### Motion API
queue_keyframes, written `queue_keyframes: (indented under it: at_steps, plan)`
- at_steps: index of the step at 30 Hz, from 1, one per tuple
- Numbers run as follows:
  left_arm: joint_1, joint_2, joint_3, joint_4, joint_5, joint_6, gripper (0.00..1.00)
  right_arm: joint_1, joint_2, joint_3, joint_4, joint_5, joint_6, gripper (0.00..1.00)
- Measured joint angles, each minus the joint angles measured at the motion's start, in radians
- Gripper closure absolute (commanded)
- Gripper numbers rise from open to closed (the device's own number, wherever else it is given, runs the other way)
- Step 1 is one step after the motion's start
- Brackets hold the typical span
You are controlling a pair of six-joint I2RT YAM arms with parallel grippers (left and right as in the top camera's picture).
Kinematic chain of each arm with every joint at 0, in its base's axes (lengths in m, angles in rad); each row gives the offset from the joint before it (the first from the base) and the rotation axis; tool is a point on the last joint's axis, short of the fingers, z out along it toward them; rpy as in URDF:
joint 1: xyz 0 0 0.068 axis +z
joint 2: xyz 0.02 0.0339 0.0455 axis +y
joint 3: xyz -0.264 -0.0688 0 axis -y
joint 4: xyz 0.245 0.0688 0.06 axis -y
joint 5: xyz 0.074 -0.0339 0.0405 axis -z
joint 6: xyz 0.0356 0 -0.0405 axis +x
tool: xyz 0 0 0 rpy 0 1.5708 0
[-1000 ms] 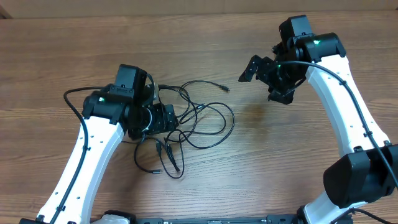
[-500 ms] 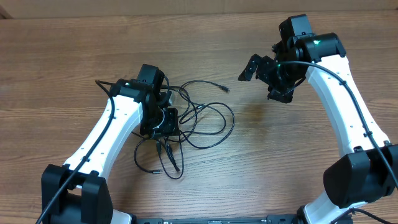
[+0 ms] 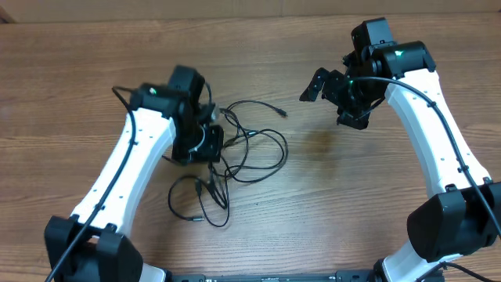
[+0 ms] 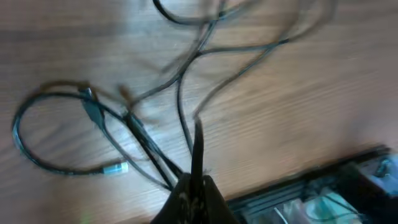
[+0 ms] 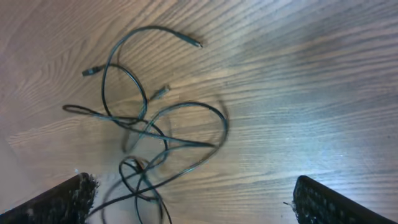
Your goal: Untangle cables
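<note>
My left gripper carries the cable up off the tangle next and releases it on the bare wood outward and left in the overhead view.
The cables (image 3: 282, 153) lie as a tangle of thin black cords on the wooden table, left of centre. One free plug end (image 3: 282, 112) points toward the right arm. My left gripper (image 3: 205, 141) sits on the tangle's left side. In the left wrist view it (image 4: 198, 182) is shut on a single black strand that rises from between the fingertips, with loops and a pale plug (image 4: 115, 167) beyond. My right gripper (image 3: 335, 102) hangs open to the right of the tangle, apart from it. In the right wrist view it (image 5: 194, 193) holds nothing, and the loops (image 5: 225, 127) lie ahead.
The table (image 3: 352, 204) is brown wood grain. A lower loop of cord with small plugs (image 3: 200, 188) trails toward the front edge. Both arm bases stand along the front edge.
My left gripper has gone from open to shut on a strand, and its arm swung toward the far side. The tangle drew slightly left. The right arm has not moved.
</note>
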Motion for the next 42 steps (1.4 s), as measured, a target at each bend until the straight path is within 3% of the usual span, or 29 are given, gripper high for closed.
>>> queue_keyframes:
  at_steps: [3,11,16,24,28,36,40,42]
  plan:
    - [0.0,-0.007,0.23,-0.042,0.071,0.0,0.96,0.0,0.0,0.0,0.0,0.0,0.0,0.0]
    - [0.0,-0.092,0.564,0.009,0.28,-0.002,0.96,0.0,0.0,0.0,0.002,0.001,0.0,0.0]
    - [0.0,-0.229,0.666,0.284,0.323,-0.086,0.96,0.0,0.0,0.0,0.001,0.0,0.0,0.0]
    - [-0.002,-0.38,0.682,0.63,0.14,-0.341,0.96,0.0,0.0,0.0,0.002,0.001,0.0,0.0]
    - [-0.002,-0.38,0.682,0.717,0.104,-0.405,0.96,0.0,0.0,0.0,0.002,0.0,0.0,0.0]
    - [-0.002,-0.307,0.682,0.634,-0.101,-0.351,0.96,0.0,0.0,0.0,0.002,0.0,0.0,0.0]
    - [-0.002,-0.233,0.683,0.529,-0.209,-0.146,0.96,0.0,0.0,0.0,0.001,0.0,0.0,0.0]
    - [-0.003,-0.181,0.682,0.467,-0.371,-0.039,0.96,0.0,0.0,0.0,0.002,0.0,0.0,0.0]
